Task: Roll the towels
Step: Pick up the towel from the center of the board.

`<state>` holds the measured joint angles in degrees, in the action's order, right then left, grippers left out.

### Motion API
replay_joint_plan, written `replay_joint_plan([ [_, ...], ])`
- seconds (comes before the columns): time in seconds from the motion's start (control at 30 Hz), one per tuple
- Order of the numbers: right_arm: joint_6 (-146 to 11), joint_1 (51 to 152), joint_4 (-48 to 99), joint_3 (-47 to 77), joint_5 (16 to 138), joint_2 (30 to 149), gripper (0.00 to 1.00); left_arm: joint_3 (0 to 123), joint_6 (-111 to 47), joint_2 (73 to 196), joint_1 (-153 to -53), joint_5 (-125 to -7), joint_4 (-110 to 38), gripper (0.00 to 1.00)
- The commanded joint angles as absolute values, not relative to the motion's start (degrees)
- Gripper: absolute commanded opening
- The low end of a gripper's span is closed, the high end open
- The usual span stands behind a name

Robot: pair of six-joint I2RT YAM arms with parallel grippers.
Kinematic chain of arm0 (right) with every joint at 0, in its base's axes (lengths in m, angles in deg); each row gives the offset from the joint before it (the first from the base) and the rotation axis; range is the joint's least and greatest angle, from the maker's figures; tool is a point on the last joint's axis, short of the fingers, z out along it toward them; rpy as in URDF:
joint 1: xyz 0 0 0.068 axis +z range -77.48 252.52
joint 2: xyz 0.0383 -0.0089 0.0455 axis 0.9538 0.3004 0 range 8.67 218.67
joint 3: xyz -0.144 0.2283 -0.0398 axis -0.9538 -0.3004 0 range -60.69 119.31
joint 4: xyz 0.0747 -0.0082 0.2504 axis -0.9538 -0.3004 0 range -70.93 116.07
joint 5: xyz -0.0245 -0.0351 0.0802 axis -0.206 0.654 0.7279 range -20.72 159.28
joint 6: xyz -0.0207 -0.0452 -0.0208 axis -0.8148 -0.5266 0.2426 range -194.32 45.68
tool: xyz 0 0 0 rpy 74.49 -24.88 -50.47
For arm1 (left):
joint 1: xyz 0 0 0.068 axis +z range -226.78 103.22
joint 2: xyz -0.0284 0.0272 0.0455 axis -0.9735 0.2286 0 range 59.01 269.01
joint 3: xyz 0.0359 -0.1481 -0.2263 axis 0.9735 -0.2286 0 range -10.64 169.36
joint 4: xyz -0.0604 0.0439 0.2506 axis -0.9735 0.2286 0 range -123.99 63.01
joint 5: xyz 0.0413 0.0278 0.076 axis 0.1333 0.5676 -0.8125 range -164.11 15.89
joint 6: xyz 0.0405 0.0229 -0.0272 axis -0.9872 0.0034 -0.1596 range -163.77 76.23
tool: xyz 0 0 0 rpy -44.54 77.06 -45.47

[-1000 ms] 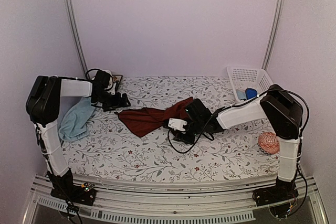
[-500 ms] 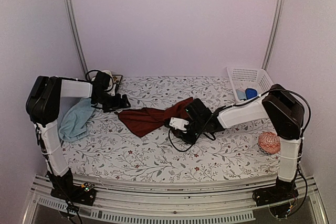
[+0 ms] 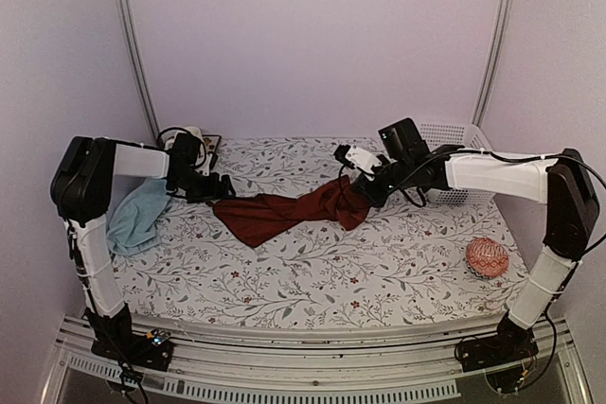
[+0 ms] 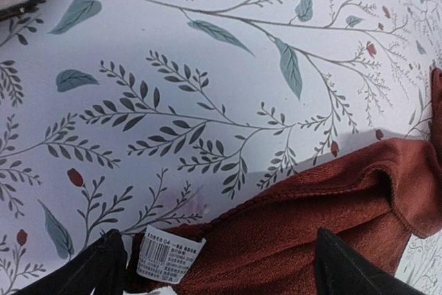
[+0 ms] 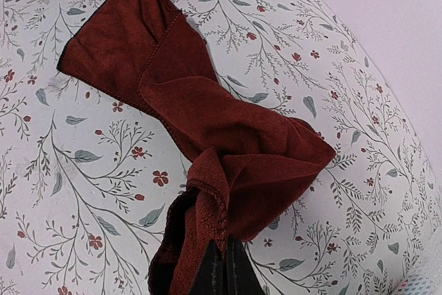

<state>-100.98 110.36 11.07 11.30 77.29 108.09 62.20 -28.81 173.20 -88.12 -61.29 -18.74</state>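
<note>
The maroon towel's labelled corner is just a little below my left gripper, which will next go down onto that corner and then close there.
The maroon towel (image 3: 284, 215) lies stretched out and twisted across the middle of the floral table (image 3: 312, 281). My right gripper (image 3: 365, 188) is shut on its bunched right end and holds that end above the cloth; in the right wrist view the towel (image 5: 207, 115) hangs from the closed fingers (image 5: 224, 274). My left gripper (image 3: 220, 186) stands open at the towel's left corner. In the left wrist view that corner (image 4: 311, 219) and its white label (image 4: 168, 253) lie between the spread fingertips (image 4: 342, 267). The light blue towel (image 3: 137, 215) lies crumpled at the left edge, under the left arm.
A white basket (image 3: 459, 134) stands at the back right, partly behind the right arm. An orange patterned ball (image 3: 486, 257) sits near the right edge. A small dark-framed object (image 3: 208, 144) lies at the back left, just behind the left gripper.
My right gripper has shut on the maroon towel's right end and carried it up and away to the back right, pulling the cloth long. The left gripper has hardly moved.
</note>
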Motion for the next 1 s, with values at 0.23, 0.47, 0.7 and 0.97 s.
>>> replay_joint_plan([
  [0.23, -98.52, 104.78, 7.44, 14.73, 70.53, 105.27, 0.02, 64.91, -32.21, 177.42, -87.59, -62.02, -19.83, 0.87],
  [0.47, -97.91, 101.06, 8.0, 15.28, 68.11, 104.84, 0.02, 64.66, -32.21, 178.2, -87.53, -59.71, -19.89, 0.76],
  [0.7, -96.94, 98.45, 8.05, 17.27, 63.53, 104.99, 0.02, 62.78, -33.21, 175.89, -87.55, -57.12, -19.18, 0.69],
  [0.97, -96.06, 96.96, 7.21, 19.75, 60.7, 107.24, 0.02, 60.77, -35.33, 173.27, -87.15, -57.79, -18.22, 0.78],
])
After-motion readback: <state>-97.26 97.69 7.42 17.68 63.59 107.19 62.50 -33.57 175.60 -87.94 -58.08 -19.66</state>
